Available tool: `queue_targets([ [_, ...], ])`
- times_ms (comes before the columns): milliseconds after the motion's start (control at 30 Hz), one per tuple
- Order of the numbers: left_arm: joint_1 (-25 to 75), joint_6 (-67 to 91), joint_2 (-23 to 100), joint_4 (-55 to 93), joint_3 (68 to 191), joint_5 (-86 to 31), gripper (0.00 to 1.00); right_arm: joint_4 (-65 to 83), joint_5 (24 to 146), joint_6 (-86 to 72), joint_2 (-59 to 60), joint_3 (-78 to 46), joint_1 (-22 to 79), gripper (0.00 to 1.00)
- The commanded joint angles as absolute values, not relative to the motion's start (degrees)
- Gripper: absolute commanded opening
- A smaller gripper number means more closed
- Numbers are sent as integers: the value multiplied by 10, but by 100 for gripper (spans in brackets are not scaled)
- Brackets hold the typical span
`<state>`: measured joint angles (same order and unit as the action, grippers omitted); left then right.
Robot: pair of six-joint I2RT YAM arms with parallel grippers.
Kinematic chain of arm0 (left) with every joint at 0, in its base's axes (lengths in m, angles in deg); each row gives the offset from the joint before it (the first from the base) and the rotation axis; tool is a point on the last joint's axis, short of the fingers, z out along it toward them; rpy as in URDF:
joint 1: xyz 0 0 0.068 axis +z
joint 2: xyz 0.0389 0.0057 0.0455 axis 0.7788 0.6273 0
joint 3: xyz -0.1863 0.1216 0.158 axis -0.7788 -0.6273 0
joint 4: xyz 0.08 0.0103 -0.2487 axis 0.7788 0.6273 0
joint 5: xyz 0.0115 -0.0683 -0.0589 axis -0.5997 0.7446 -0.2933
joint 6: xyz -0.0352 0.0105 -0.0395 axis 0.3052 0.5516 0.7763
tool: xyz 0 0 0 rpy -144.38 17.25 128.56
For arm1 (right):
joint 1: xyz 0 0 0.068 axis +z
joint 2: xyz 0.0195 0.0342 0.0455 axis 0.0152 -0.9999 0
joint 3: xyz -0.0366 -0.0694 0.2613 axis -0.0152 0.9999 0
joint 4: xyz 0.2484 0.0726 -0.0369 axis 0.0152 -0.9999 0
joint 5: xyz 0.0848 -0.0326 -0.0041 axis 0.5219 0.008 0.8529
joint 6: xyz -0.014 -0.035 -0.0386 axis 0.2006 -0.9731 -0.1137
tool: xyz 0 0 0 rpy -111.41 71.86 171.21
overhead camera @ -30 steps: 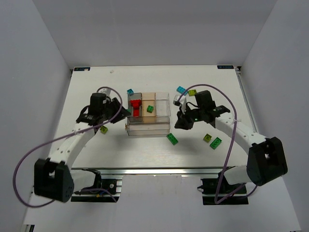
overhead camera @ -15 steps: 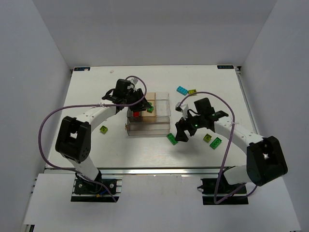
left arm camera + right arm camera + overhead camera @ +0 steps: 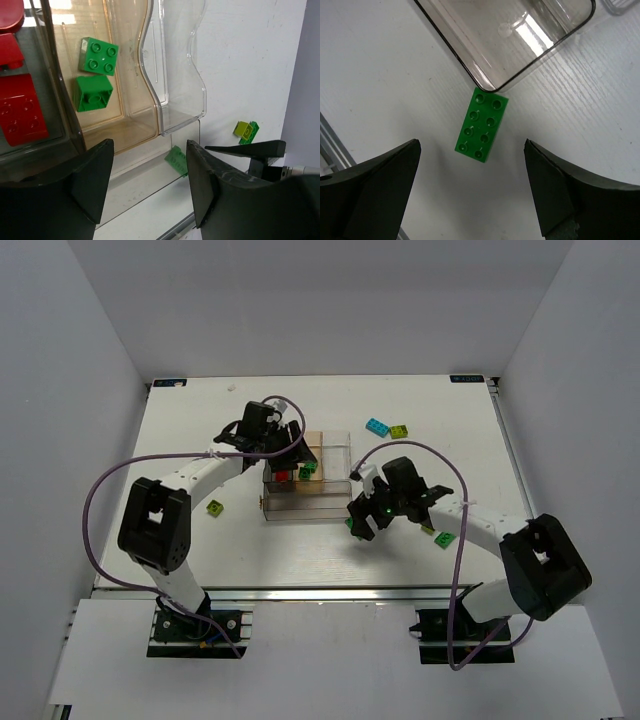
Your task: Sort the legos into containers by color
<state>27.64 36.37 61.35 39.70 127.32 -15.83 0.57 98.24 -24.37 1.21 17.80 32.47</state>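
Observation:
Only the far end of the long green lego meets the box corner, so I will lower my right gripper and close it across the lego's clear middle (image 3: 481, 125).
The containers (image 3: 335, 502) are several separate bins set together at mid table. My left gripper (image 3: 290, 458) hovers over the bins, open and empty (image 3: 148, 150). Below it, two dark green bricks (image 3: 98, 55) (image 3: 92, 92) lie in a tan bin, and red bricks (image 3: 20, 107) lie in the smoky one beside it. My right gripper (image 3: 358, 523) is open just right of the bins' near corner. A long green brick (image 3: 481, 125) lies flat on the table between its spread fingers (image 3: 471, 145), touching neither, its far end at the bins' corner (image 3: 485, 82).
Loose bricks on the table: a cyan one (image 3: 377, 426) and a lime one (image 3: 399, 431) at the back right, a green one (image 3: 446, 537) by my right arm, a lime one (image 3: 215, 507) left of the bins. A purple cable loops from each arm.
My left arm swung over the bins and its jaws opened; a second green brick now lies in the tan bin. My right gripper opened wide and moved left and nearer, over the long green brick.

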Motion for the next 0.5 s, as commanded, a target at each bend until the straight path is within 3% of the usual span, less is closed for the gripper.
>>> queue_targets([
  [0, 278, 355, 572, 415, 1292, -184, 70, 77, 929, -221, 9, 190, 356, 89],
  [267, 288, 373, 437, 438, 1221, -262, 71, 132, 778, -178, -18, 224, 418, 85],
  [467, 288, 392, 340, 461, 1165, -316, 73, 106, 727, -146, -63, 202, 444, 67],
])
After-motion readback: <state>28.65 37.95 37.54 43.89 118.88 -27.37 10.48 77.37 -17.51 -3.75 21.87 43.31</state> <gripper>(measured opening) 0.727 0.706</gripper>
